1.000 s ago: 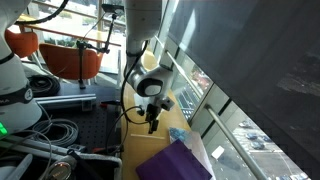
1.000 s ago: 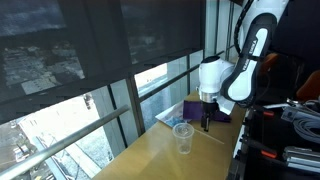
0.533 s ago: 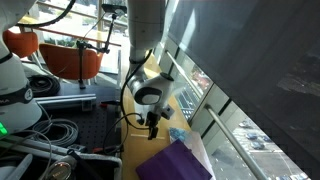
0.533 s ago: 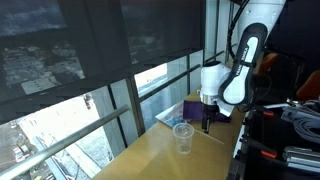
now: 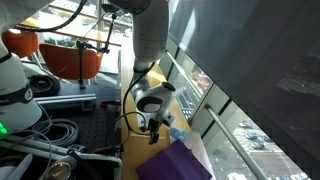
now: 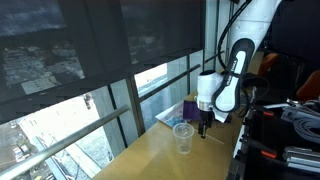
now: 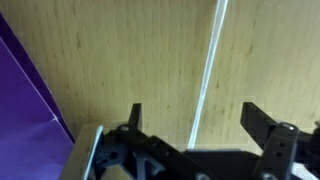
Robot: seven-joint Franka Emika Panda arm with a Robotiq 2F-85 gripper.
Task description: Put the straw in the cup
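The robot needs to keep its gripper low over the table next and bring both fingers together onto the sides of the straw.
In the wrist view a thin pale straw lies flat on the wooden table, running lengthwise between my open fingers. My gripper hangs low over it with one finger on each side and nothing held. A clear plastic cup stands upright on the table in an exterior view, a short way in front of my gripper. In an exterior view my gripper points down just above the tabletop. The straw shows as a thin pale line on the table in both exterior views.
A purple cloth or folder lies on the table beside the gripper and also shows in both exterior views. A window rail runs along the table's edge. Cables and equipment sit beside the table.
The arm has lowered, bringing the open gripper down towards the tabletop over the straw. The cup and purple item have not moved.
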